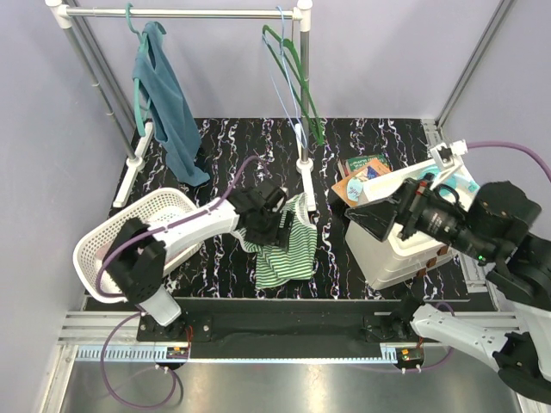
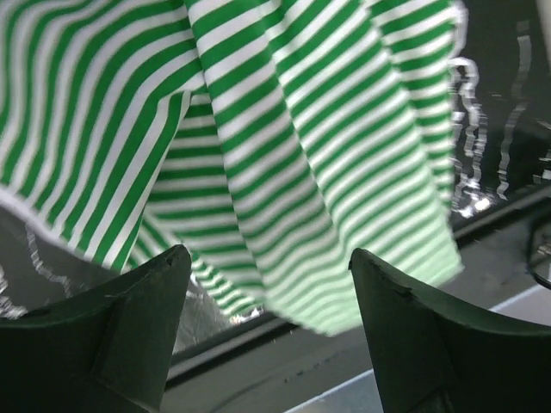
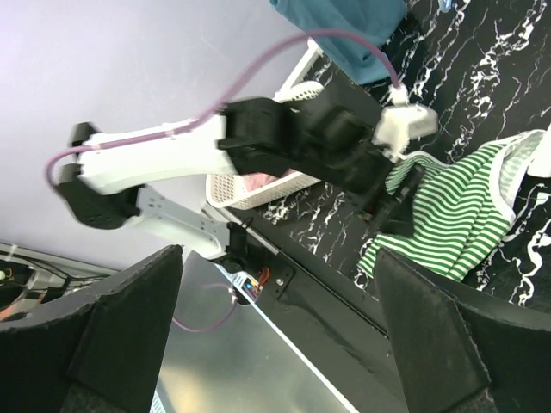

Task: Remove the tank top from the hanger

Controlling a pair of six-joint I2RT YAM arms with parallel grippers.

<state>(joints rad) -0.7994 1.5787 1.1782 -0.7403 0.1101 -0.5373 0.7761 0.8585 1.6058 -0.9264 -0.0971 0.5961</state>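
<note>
The left gripper moves down next onto the raised middle fold (image 1: 276, 251) (image 2: 277, 215) of the striped tank top below it, because that fold faces the gripper's open fingers.
A green-and-white striped tank top (image 1: 288, 249) lies crumpled on the black marbled table (image 1: 232, 146), just in front of the rack post. I cannot see a hanger inside it. My left gripper (image 1: 274, 225) hovers at its upper left edge. In the left wrist view the left gripper (image 2: 269, 254) is open, and the striped tank top (image 2: 284, 146) lies on the table beyond the tips, not between them. My right gripper (image 1: 366, 215) is raised to the right of the top, wide open and holding nothing. The right wrist view shows the right gripper (image 3: 275, 258) and the striped top (image 3: 456, 224).
Empty green and blue hangers (image 1: 293, 77) hang on the rail (image 1: 189, 13). A blue garment (image 1: 168, 103) hangs on a teal hanger at left. A white laundry basket (image 1: 103, 249) stands front left. A white bin (image 1: 405, 254) and books (image 1: 366, 172) are at right.
</note>
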